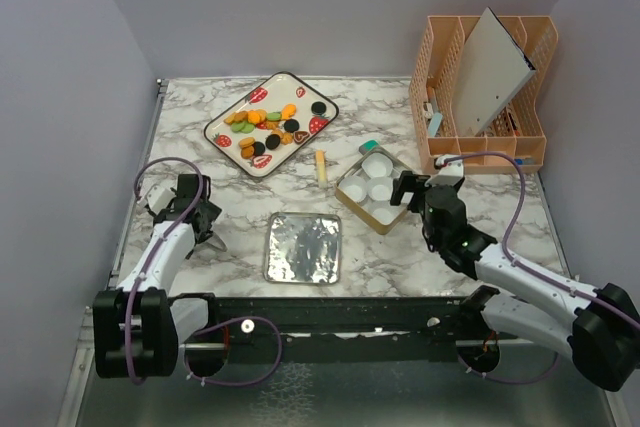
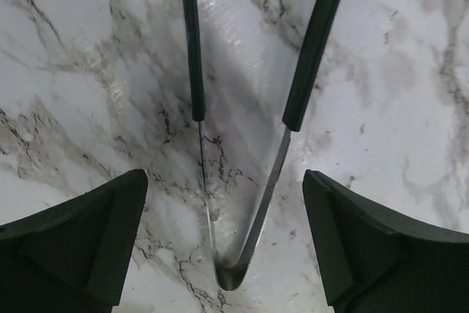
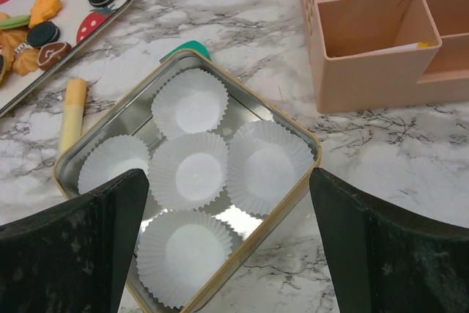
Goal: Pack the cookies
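Observation:
The left gripper will next go down until its open fingers are around both arms of the tongs where the black handles meet the metal, because the tongs lie flat on the marble below it.
The cookies (image 1: 265,127), small orange, black, green and brown discs, lie on a white strawberry-print tray (image 1: 281,86) at the back centre. A few also show in the right wrist view (image 3: 42,33). An open gold-rimmed tin (image 1: 360,213) holds several empty white paper cups (image 1: 378,187). My right gripper (image 1: 407,190) is open and empty, just above the tin's near rim (image 3: 253,229) and its paper cups (image 3: 196,170). My left gripper (image 1: 205,219) is open over metal tongs with black handles (image 2: 314,49) that lie flat on the marble. Its fingers (image 2: 88,240) stand either side of the tongs' bend without touching.
The tin's silver lid (image 1: 303,247) lies at the front centre. A yellow stick (image 1: 321,165) lies between tray and tin. A teal object (image 1: 371,146) sits behind the tin. A pink organiser (image 1: 485,137) with a grey board stands at the back right.

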Robot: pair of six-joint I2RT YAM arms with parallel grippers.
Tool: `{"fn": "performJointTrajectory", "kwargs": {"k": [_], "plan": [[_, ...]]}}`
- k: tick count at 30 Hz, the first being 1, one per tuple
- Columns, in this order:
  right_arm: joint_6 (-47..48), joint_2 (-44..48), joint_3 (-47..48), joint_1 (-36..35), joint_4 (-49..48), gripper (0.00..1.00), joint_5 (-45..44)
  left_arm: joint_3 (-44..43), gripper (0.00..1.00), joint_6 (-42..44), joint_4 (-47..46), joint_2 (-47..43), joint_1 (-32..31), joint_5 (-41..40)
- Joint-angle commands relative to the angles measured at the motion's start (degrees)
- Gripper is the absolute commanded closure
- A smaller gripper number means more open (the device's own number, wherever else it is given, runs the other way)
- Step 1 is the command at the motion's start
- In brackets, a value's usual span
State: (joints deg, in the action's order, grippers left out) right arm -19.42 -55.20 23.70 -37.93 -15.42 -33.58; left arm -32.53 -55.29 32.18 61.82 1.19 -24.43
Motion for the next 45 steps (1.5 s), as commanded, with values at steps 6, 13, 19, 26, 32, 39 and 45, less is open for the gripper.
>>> {"fn": "performJointTrajectory", "kwargs": {"k": [6, 13, 19, 26, 32, 39, 45], "plan": [[-0.93, -4.28, 2.11, -0.39, 1.54, 0.00, -3.87, 1.34, 0.17, -0.27, -1.30, 7.44, 0.63, 1.25], [-0.84, -4.13, 2.22, -0.39, 1.91, 0.00, -3.85, 1.00, 0.29, 1.50, -4.13, 11.02, 0.61, 0.61], [-0.88, -4.30, 2.31, -0.41, 1.98, 0.00, -3.95, 1.02, 0.28, 2.00, -6.84, 13.93, 0.57, 0.86], [-0.79, -4.82, 2.66, -0.40, 2.41, 0.00, -4.29, 1.43, 0.31, 1.72, -8.80, 15.99, 0.57, 1.99], [-0.79, -5.01, 2.92, -0.40, 2.79, 0.00, -4.22, 0.66, 0.38, 3.28, -8.30, 14.66, 0.63, 2.46], [-0.71, -4.74, 2.84, -0.41, 2.71, 0.00, -3.70, -1.55, 0.48, 7.18, -7.66, 12.56, 0.52, 3.71], [-0.62, -4.39, 2.76, -0.41, 2.59, 0.00, -2.93, -3.08, 0.61, 10.62, -7.57, 10.00, 0.39, 5.17]]}}
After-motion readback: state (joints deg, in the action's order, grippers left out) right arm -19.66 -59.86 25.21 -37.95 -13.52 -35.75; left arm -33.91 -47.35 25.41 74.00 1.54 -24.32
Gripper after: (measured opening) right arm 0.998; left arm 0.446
